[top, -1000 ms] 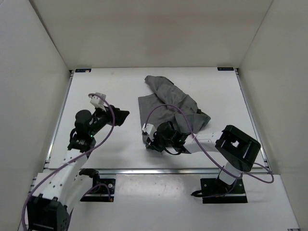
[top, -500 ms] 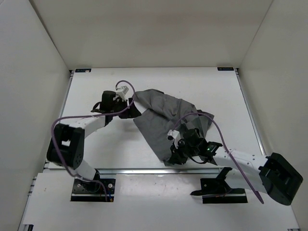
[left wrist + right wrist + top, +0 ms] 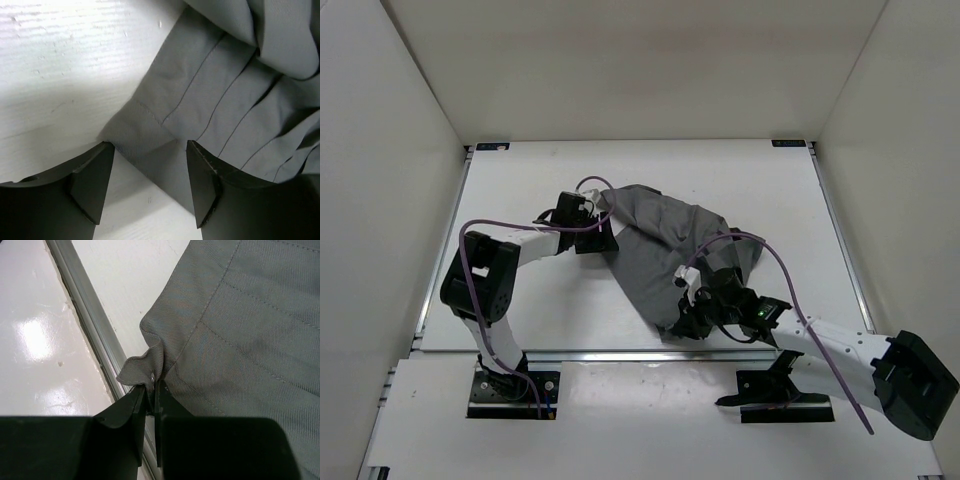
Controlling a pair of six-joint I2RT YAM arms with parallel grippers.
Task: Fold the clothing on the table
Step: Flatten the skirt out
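Note:
My right gripper lifts the bunched fold up and outward next, then will draw it back and finally release it from above the table's far half, because the clothing lies wrinkled.
The grey clothing (image 3: 665,240) lies wrinkled across the middle of the white table (image 3: 520,300). At its left edge sits my left gripper (image 3: 601,240), open. In the left wrist view a hemmed corner of the clothing (image 3: 225,90) reaches in between the two spread fingers (image 3: 92,185) of the left gripper (image 3: 150,182), which do not pinch it. My right gripper (image 3: 688,320) is at the near corner of the garment, close to the table's front edge. There the right gripper (image 3: 151,390) is shut on a small bunched fold of the clothing (image 3: 250,330).
A metal rail (image 3: 90,315) runs along the table's near edge, right beside the right gripper. White walls (image 3: 400,120) enclose the table on three sides. Purple cables (image 3: 500,225) loop over both arms.
The left arm has swung from the table's left side over to the clothing's left edge. The right gripper has drawn its corner toward the near rail.

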